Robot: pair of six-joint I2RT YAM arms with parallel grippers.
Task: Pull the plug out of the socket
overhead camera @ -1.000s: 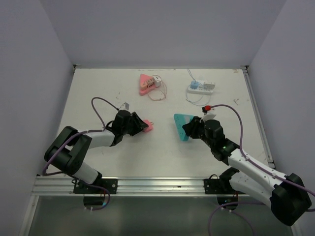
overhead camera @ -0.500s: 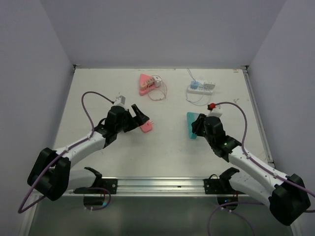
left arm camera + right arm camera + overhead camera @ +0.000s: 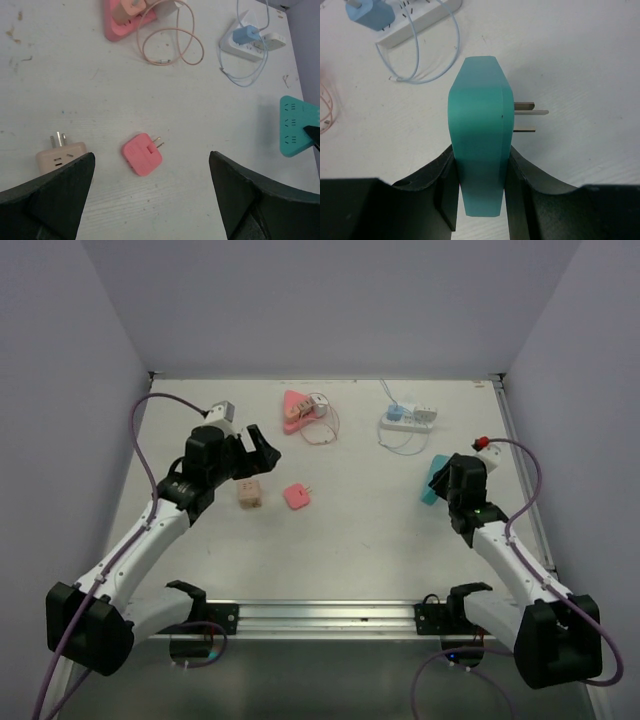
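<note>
My right gripper lowers and releases the teal socket, its slots empty, next, since bare tabletop lies below the gripper and to its right in the top view.
The pink plug (image 3: 296, 496) (image 3: 142, 154) lies flat on the white table, prongs pointing right and free of any socket. My left gripper (image 3: 252, 453) (image 3: 151, 165) hovers above and left of it, open, with nothing between its fingers. The teal socket (image 3: 436, 478) (image 3: 480, 115) is held up off the table at the right, with my right gripper (image 3: 447, 486) (image 3: 481, 155) shut on its narrow end. Its own metal prongs stick out to the right in the right wrist view. The left wrist view catches the teal socket (image 3: 295, 125) at its right edge.
A beige adapter (image 3: 250, 494) (image 3: 62, 155) lies just left of the pink plug. At the back are a pink socket (image 3: 297, 410) (image 3: 120, 20) with a looped cable and a white power strip (image 3: 407, 420) (image 3: 415, 15) with a blue plug. Walls close three sides.
My left gripper opened and drew back up and left, leaving the pink plug on the table. The right arm carried the teal socket away to the right.
</note>
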